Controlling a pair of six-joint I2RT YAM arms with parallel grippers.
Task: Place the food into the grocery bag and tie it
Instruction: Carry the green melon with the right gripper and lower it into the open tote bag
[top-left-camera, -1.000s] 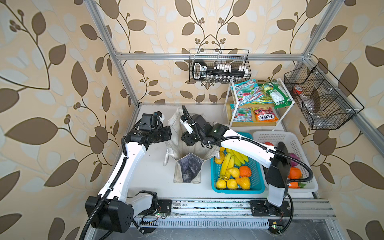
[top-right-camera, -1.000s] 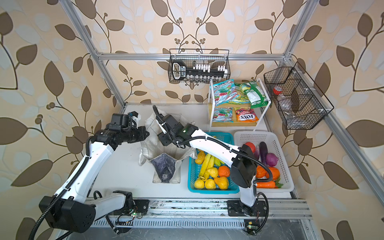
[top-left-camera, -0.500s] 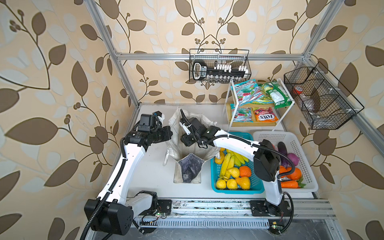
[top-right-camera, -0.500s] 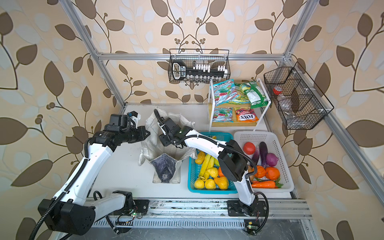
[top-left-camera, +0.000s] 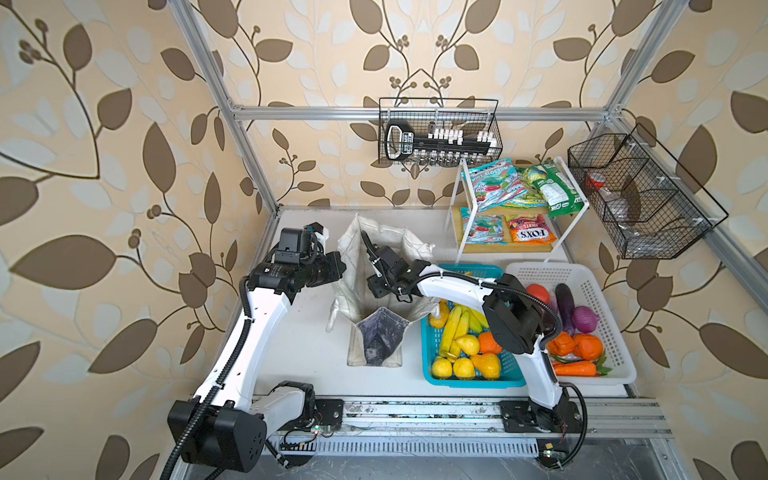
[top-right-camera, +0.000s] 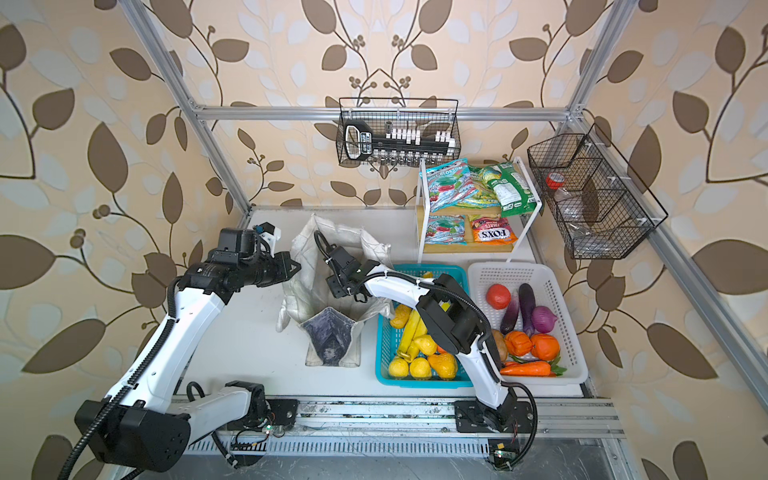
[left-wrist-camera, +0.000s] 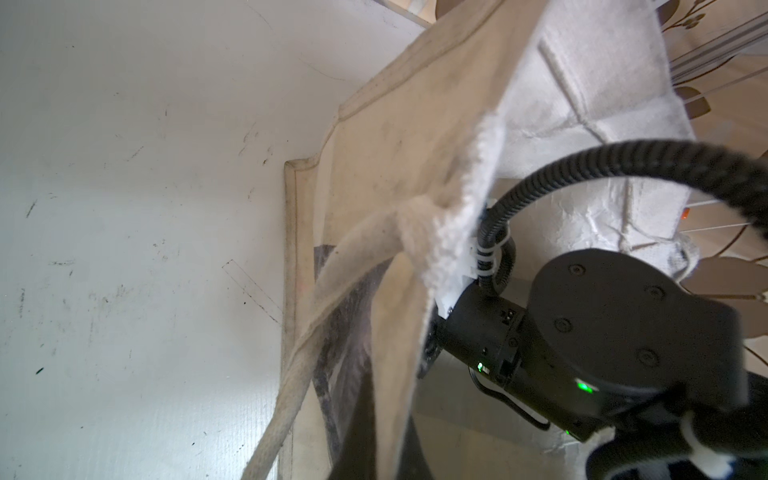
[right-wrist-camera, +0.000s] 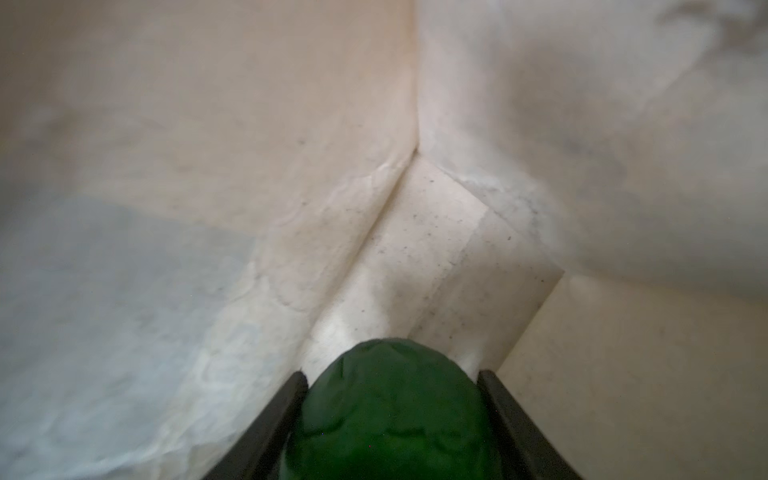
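Note:
Next I will lower my right gripper toward the bare bottom of the bag and release the green round fruit (right-wrist-camera: 395, 411), since that bottom lies clear just below the fruit.
The grocery bag (top-left-camera: 351, 249) (top-right-camera: 305, 249) stands open at mid-table, its dark print facing the front. My left gripper (top-left-camera: 341, 269) (left-wrist-camera: 384, 457) is shut on the bag's left rim (left-wrist-camera: 395, 145) and holds it up, with a strap handle (left-wrist-camera: 299, 345) hanging beside it. My right wrist (top-left-camera: 384, 270) reaches down through the bag's mouth, so the fingers are hidden in both top views. Inside the bag (right-wrist-camera: 436, 232), my right gripper (right-wrist-camera: 391, 376) is shut on a green round fruit (right-wrist-camera: 395, 411) just above the bottom corner. More food lies outside the bag: a banana bunch (top-left-camera: 453, 328), a lemon (top-left-camera: 441, 368) and snack packets (top-left-camera: 503, 187).
A turquoise basket (top-left-camera: 473, 381) of fruit sits right of the bag, touching it. Further right is a white basket (top-left-camera: 540, 268) of vegetables. A white shelf (top-left-camera: 455, 220) stands at the back right with an orange FOX'S packet (top-left-camera: 530, 233). Black wire baskets (top-left-camera: 440, 133) hang on the frame.
The right arm's elbow has swung to the left while its wrist has stayed in the bag's mouth and sunk slightly. The left arm has hardly moved and keeps hold of the rim.

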